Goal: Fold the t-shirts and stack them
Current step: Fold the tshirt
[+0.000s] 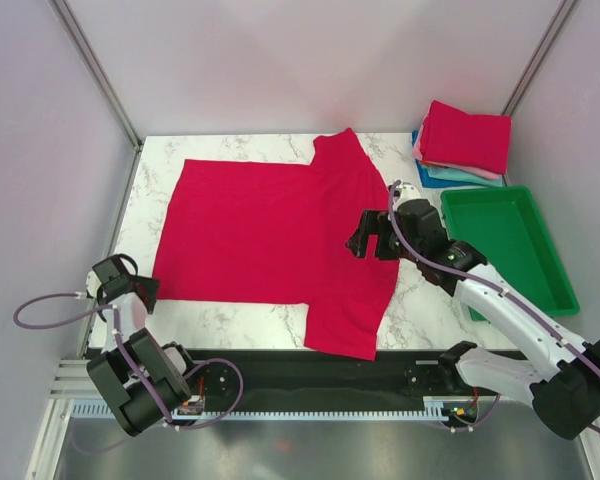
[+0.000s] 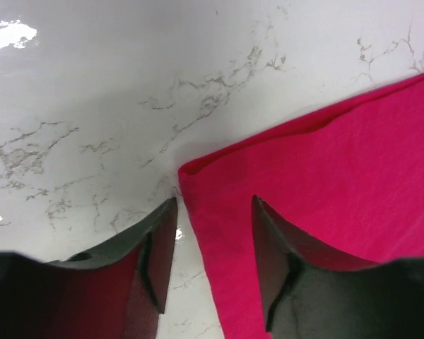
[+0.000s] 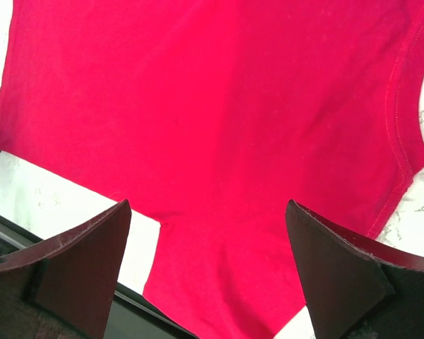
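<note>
The robot's right gripper will move back toward the black bar and down onto the near sleeve's tray-side corner (image 1: 371, 354), because the end of that sleeve reaches past the table's edge.
A crimson red t-shirt (image 1: 270, 235) lies spread flat on the marble table, one sleeve at the near edge and one at the far edge. My left gripper (image 1: 143, 291) is open at the shirt's near left hem corner (image 2: 187, 169); that corner lies between the fingers (image 2: 162, 240) in the left wrist view. My right gripper (image 1: 365, 240) is open and empty above the shirt's right part (image 3: 219, 120). A stack of folded t-shirts (image 1: 465, 143), red on top with pink, teal and blue below, sits at the back right.
A green plastic tray (image 1: 540, 290) stands at the right, beside the stack. A black rail (image 1: 310, 375) runs along the table's near edge. Grey walls close in the left, the back and the right.
</note>
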Available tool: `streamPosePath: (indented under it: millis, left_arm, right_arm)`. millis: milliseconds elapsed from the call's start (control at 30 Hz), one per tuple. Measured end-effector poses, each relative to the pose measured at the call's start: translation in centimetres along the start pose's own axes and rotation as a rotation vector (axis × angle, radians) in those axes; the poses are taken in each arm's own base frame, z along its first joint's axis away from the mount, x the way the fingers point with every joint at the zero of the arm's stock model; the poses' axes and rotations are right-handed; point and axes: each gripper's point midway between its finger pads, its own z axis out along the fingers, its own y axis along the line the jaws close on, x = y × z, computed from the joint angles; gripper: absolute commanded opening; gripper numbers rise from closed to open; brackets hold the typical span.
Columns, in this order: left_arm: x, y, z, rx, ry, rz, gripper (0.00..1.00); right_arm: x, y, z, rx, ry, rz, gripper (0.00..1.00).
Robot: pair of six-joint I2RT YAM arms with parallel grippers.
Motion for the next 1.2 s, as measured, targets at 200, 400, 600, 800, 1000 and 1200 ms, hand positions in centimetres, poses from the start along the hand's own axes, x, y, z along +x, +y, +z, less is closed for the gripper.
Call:
streamPosePath:
  millis: [200,400,600,800,1000,1200]
  left_arm:
    - [0.4,0.0,0.3,0.011,0.005,-0.016,0.02]
    - [0.9,-1.3,0.6,0.114,0.009,-0.013,0.02]
    - [1.6,-1.8,0.8,0.190,0.009,-0.008,0.02]
    - [2.0,-2.8,1.2,0.236,0.042,-0.004,0.02]
    - [2.1,-3.2,1.3,0.255,0.050,-0.002,0.02]
    - [2.1,-3.2,1.2,0.258,0.049,-0.001,0.02]
  right_arm:
    - [0.1,-0.6,-0.9,0.035,-0.009,0.022,0.95]
    - [4.6,-1.6,-2.7,0.240,0.072,0.033,0.97]
    - [15.1,1.1,-4.2,0.270,0.262,-0.024,0.89]
    - [23.0,-0.7,-6.3,0.326,0.365,-0.011,0.75]
    - [27.0,0.0,-7.0,0.349,0.406,-0.037,0.72]
    - [27.1,-2.1,-6.4,0.390,0.332,0.019,0.68]
